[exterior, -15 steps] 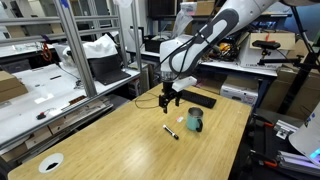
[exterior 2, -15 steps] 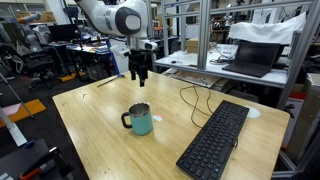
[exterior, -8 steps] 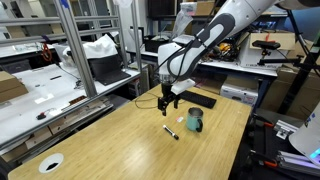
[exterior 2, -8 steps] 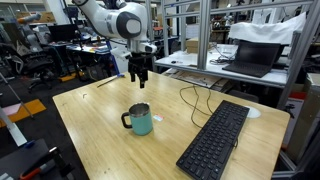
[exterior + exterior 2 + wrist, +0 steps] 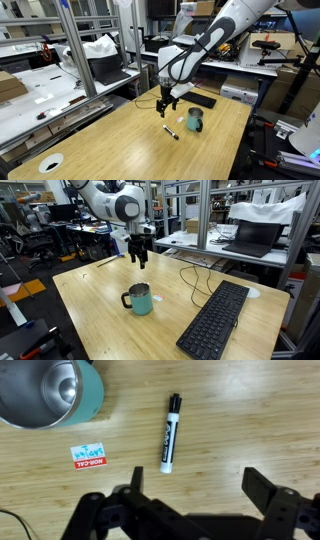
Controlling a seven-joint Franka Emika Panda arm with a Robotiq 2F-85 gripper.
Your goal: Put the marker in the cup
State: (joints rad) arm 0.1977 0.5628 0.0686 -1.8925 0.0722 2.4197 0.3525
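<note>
I should move my gripper down next and shift it along the marker toward its dark-tipped end (image 5: 172, 133) (image 5: 171, 429).
The marker (image 5: 170, 433) lies flat on the wooden table, white body with a dark end; it also shows in an exterior view (image 5: 171, 131). The teal-green cup (image 5: 45, 390) stands upright to its left in the wrist view, and shows in both exterior views (image 5: 194, 121) (image 5: 140, 300). My gripper (image 5: 198, 488) is open and empty, hanging above the table over the marker, seen in both exterior views (image 5: 165, 103) (image 5: 139, 260). In the exterior view with the keyboard, the marker is hidden.
A black keyboard (image 5: 213, 321) lies on the table beside the cup, with a cable (image 5: 192, 278) behind it. A small red and white sticker (image 5: 88, 454) is on the table by the cup. A flat white disc (image 5: 50, 162) sits near a table corner.
The arm has shifted very slightly; the gripper stays open above the marker. The marker and the cup have not moved.
</note>
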